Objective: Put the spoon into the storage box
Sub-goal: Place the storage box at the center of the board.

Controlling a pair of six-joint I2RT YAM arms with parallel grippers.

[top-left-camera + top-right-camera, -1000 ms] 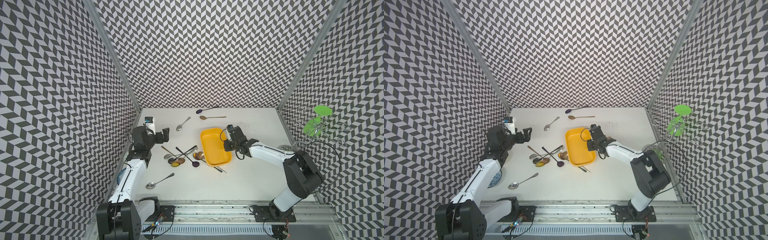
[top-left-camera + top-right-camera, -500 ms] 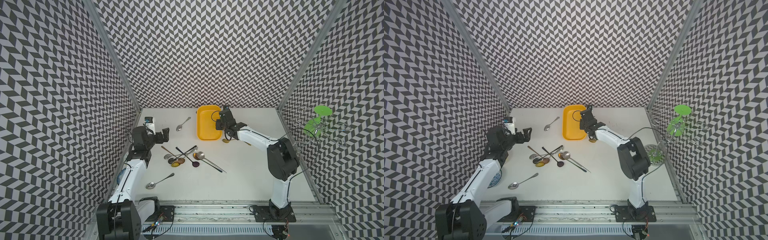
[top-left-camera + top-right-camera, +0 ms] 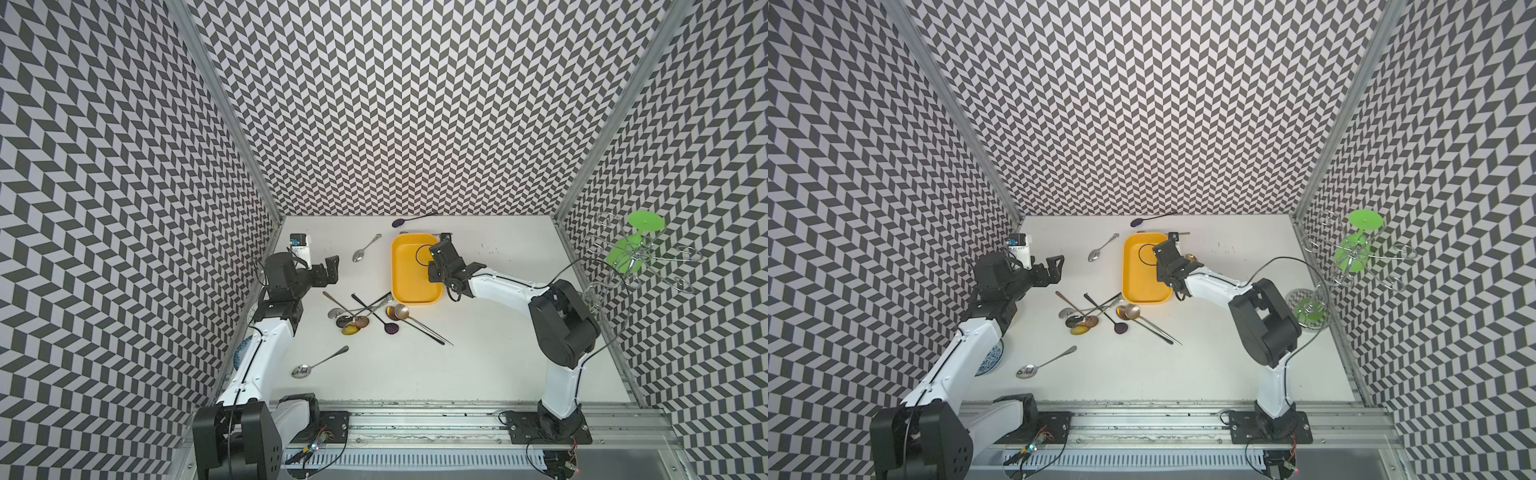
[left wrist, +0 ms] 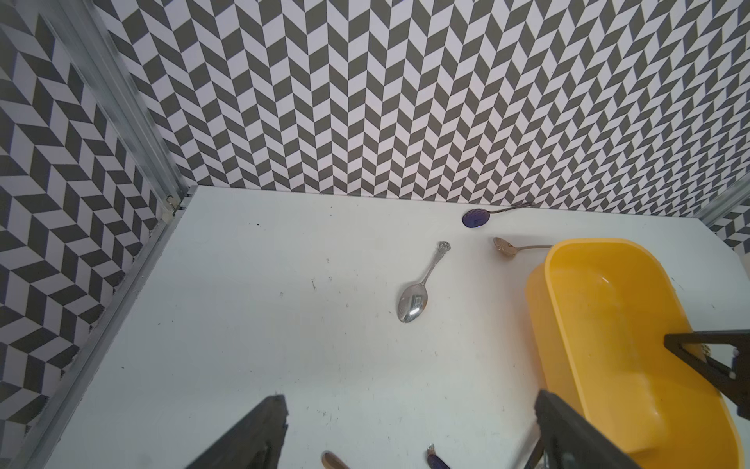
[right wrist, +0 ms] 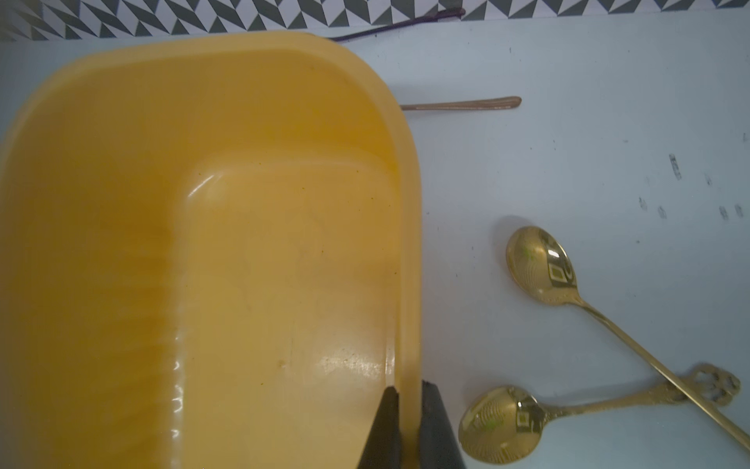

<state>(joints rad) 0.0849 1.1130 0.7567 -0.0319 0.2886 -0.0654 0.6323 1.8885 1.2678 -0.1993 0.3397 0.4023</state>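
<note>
My right gripper draws back with the storage box and releases its rim next, since the tabletop past the box's near end (image 3: 432, 316) lies back from the gripper.
The yellow storage box (image 3: 409, 278) (image 3: 1142, 286) lies toward the back middle of the table with nothing in it. My right gripper (image 3: 436, 268) (image 5: 408, 400) is shut on its right rim, one finger inside the wall and one outside. Two gold spoons (image 5: 535, 264) lie on the table just outside that rim. A pile of several spoons (image 3: 361, 311) touches the box's near left corner. My left gripper (image 3: 326, 272) (image 4: 410, 406) stands open and holds nothing, left of the box (image 4: 608, 325). A silver spoon (image 4: 414, 300) lies ahead of it.
Another silver spoon (image 3: 318, 363) lies near the front left. A purple spoon (image 3: 411, 219) rests by the back wall and a bronze one (image 5: 462, 104) behind the box. A patterned plate (image 3: 990, 357) sits under my left arm. A green wire rack (image 3: 631, 249) stands on the table by the right wall.
My right gripper carried the box from beside the spoon pile to the back wall, then brought it partway forward again. The left arm has stayed still.
</note>
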